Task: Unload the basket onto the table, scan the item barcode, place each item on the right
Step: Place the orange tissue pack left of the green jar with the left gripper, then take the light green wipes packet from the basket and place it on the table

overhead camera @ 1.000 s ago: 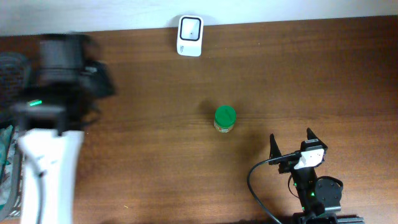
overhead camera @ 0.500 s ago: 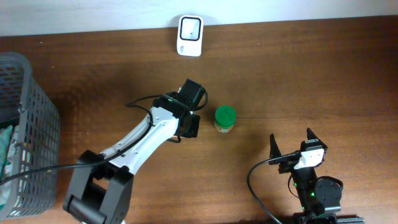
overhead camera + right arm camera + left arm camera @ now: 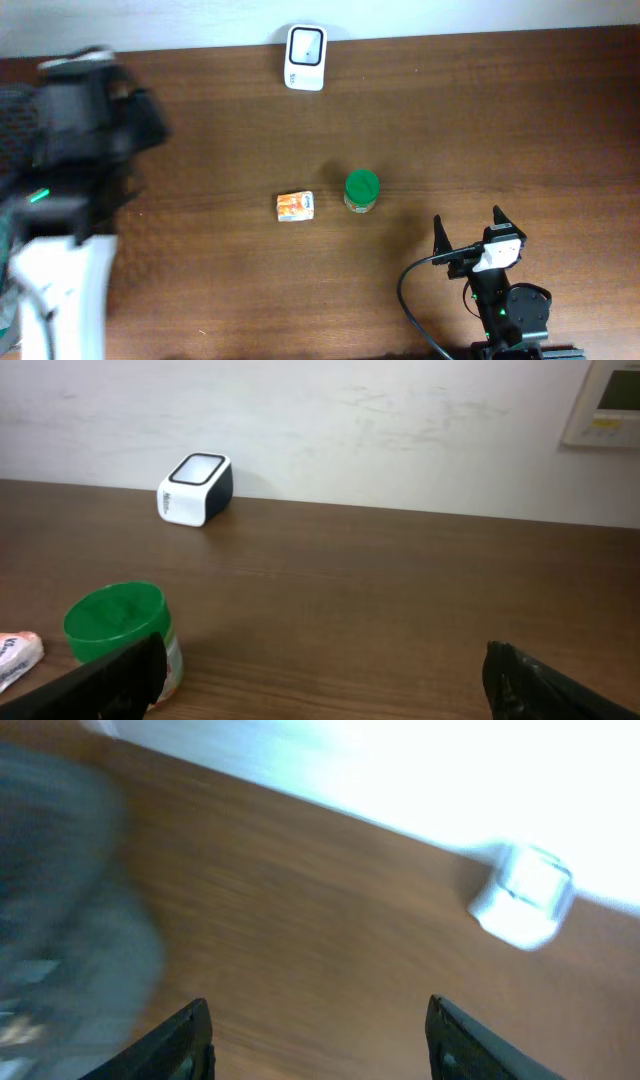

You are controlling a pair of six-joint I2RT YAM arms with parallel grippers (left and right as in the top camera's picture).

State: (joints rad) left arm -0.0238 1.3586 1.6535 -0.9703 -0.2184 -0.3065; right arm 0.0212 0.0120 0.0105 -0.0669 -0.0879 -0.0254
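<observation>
My left gripper's fingers are empty and pale items show in the grey wire basket, so it should go left in the overhead view and down into the basket next.
A small orange box lies flat on the brown table, just left of a jar with a green lid. The white barcode scanner stands at the table's back edge. My left arm is a blur at the far left, well away from the box. In the left wrist view the left gripper is open with only bare table between its fingers, and the scanner shows ahead to the right. My right gripper rests open at the front right; it faces the jar and the scanner.
A grey wire basket is a blur at the table's left end, close to the left arm. The edge of the orange box shows left of the jar. A pale wall rises behind the table's back edge.
The left arm swung from the far left to beside the jar and back to the left. Its jaws opened, and the orange box now lies next to the jar. The right arm is unmoved.
</observation>
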